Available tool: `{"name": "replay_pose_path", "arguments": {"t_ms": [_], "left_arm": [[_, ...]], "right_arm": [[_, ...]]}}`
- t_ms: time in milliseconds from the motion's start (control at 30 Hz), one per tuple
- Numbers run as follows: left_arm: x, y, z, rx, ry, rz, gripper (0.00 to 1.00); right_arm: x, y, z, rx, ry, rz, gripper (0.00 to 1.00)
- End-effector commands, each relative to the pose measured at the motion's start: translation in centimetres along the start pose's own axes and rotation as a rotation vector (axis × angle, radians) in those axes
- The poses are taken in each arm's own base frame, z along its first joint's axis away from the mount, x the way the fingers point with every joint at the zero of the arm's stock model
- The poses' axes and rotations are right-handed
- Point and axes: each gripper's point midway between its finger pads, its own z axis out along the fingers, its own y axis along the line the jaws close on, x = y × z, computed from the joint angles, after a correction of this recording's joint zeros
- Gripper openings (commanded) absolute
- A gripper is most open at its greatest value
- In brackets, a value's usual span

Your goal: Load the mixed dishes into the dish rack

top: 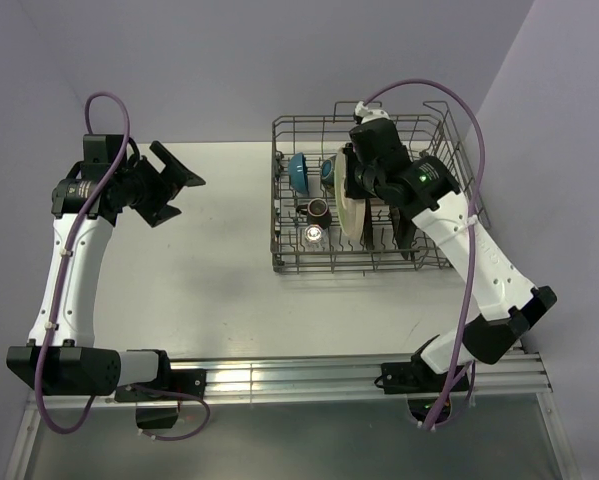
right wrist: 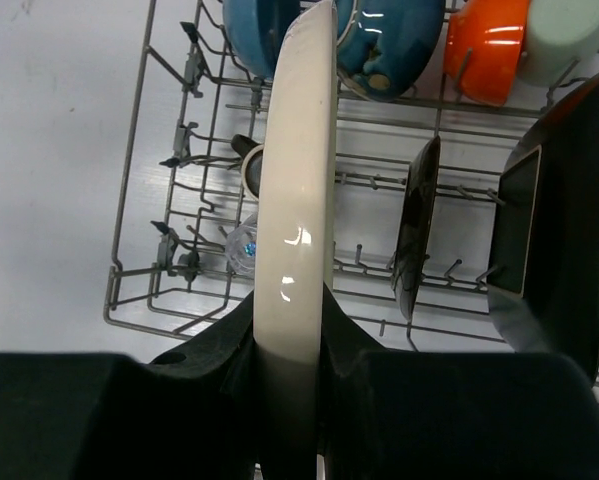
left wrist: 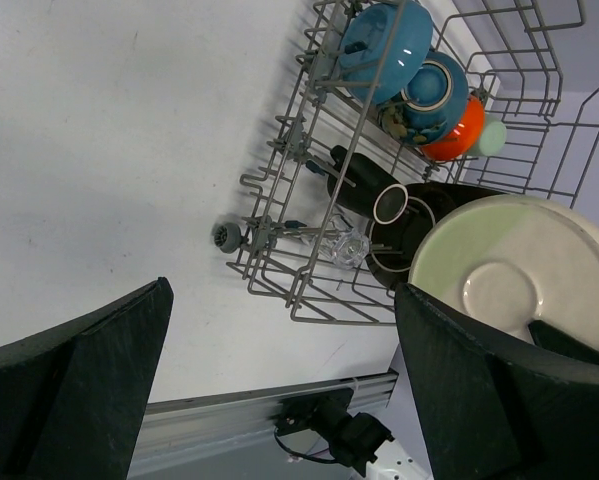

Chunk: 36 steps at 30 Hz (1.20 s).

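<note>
I should next lower my right gripper with the upright plate into the gap in the rack between the small brown mug and the black square plate.
The grey wire dish rack [top: 329,267] stands at the back right. My right gripper [right wrist: 291,340] is shut on the cream round plate [right wrist: 299,200], holding it upright and edge-on over the rack [right wrist: 129,290], between the small brown mug [right wrist: 249,165] with the clear glass [right wrist: 241,245] and a black square plate [right wrist: 419,230]. Two blue bowls [left wrist: 384,40], the orange bowl [right wrist: 489,45] and the pale green cup [right wrist: 569,40] sit along the far row. My left gripper [top: 174,185] is open and empty above the table, left of the rack.
A second black square plate [right wrist: 554,240] stands at the rack's right side, close to my right gripper. The rack's looped handles [top: 459,150] rise above its rim. An aluminium rail [top: 309,375] runs along the table's near edge.
</note>
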Motion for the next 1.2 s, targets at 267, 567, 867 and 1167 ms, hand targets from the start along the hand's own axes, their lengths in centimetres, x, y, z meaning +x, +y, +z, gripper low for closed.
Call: {"name": "replay_pose_path", "arguments": {"t_ms": [267, 567, 867, 1167], "left_arm": [[0.1, -1.0, -0.5, 0.051, -0.006, 0.035, 0.99], [0.2, -0.7, -0.2, 0.041, 0.0, 0.034, 0.99], [0.2, -0.4, 0.1, 0.031, 0.006, 0.03, 0.99], [0.3, -0.3, 0.5, 0.032, 0.016, 0.017, 0.99]], "right_arm": [[-3.7, -1.1, 1.2, 0.047, -0.178, 0.041, 0.0], [-1.7, -1.8, 4.1, 0.073, -0.135, 0.067, 0.0], [1.0, -1.5, 6.7, 0.064, -0.058, 0.092, 0.0], [2.3, -1.4, 6.3, 0.072, -0.026, 0.239, 0.0]]}}
